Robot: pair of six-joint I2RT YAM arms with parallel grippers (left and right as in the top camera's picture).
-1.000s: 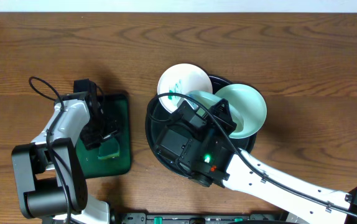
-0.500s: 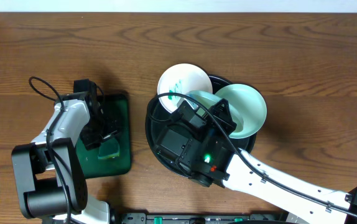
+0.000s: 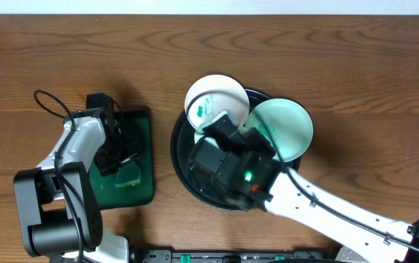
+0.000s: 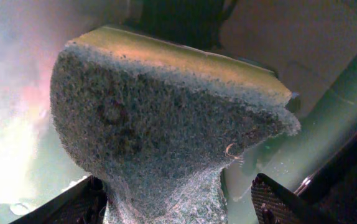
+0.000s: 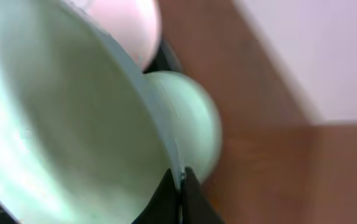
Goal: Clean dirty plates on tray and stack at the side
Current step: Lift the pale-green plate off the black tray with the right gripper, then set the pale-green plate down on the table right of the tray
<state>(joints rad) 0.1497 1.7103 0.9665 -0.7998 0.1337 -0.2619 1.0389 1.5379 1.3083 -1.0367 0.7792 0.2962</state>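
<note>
I will carry the third plate to my right gripper's right in the overhead view, lower it and release it there, because clear table past the pale plate (image 3: 365, 119) lies on that side.
The black round tray (image 3: 178, 157) holds the plates. A white plate (image 3: 213, 96) with teal smears leans on its far rim. A second pale plate (image 3: 286, 126) lies at its right. My right gripper (image 5: 180, 180) is shut on the rim of the third plate (image 5: 73, 124), held tilted; in the overhead view my wrist hides it. The other two plates show behind it in the right wrist view (image 5: 194, 124) (image 5: 132, 25). My left gripper (image 4: 178, 202) is open, its fingers either side of a green sponge (image 4: 153, 118), with a gap at the right finger.
A dark green rectangular tray (image 3: 141, 124) lies left of the round tray, with the sponge (image 3: 129, 177) and my left gripper (image 3: 120, 157) on it. Brown wooden table (image 3: 341, 58) surrounds both. The right arm crosses the round tray's near half.
My right wrist has moved toward the far side of the round tray and slightly right. The middle plate that showed beside it is now hidden under it. The left arm has not moved.
</note>
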